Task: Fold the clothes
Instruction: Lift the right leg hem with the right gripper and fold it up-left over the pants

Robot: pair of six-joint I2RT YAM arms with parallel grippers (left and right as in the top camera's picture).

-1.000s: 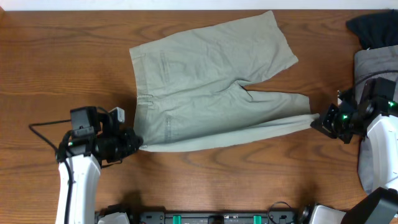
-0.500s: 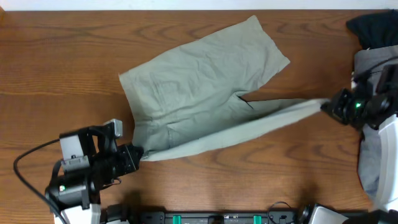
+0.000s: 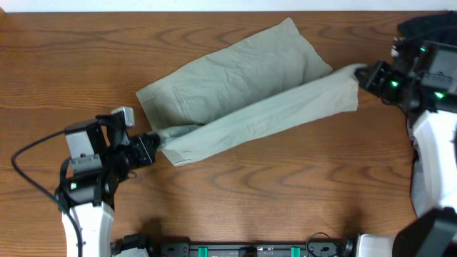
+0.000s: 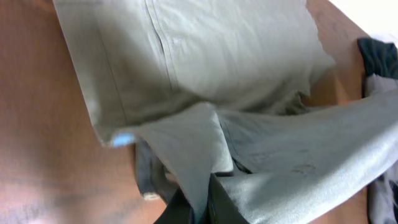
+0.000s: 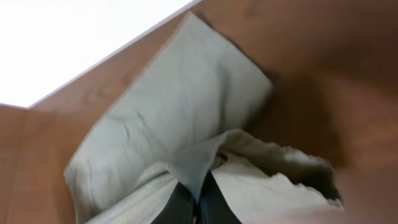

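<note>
The shorts' flat far corner (image 3: 143, 96) is outward of my left gripper, so next my left gripper should move outward with the shorts' waistband end and release it over that corner.
The clothes, a pair of light khaki-green shorts (image 3: 235, 86), lie across the middle of the wooden table, with their near leg lifted and stretched as a band (image 3: 271, 118) between both arms. My left gripper (image 3: 151, 143) is shut on the waistband corner at the left; in the left wrist view the fabric (image 4: 249, 68) is pinched between the dark fingers (image 4: 219, 208). My right gripper (image 3: 359, 73) is shut on the leg hem at the right. In the right wrist view the cloth (image 5: 168, 124) hangs from the closed fingers (image 5: 214, 205).
A grey garment (image 3: 435, 68) and a black garment (image 3: 421, 28) lie at the table's far right edge, under my right arm. The wooden table (image 3: 71, 64) ends at a white strip along the back. A black cable (image 3: 28, 153) loops beside my left arm.
Both grippers have carried the near leg away from the front edge, over the rest of the shorts. The right gripper moved furthest, straight toward the back; the shorts slid and turned slightly.
</note>
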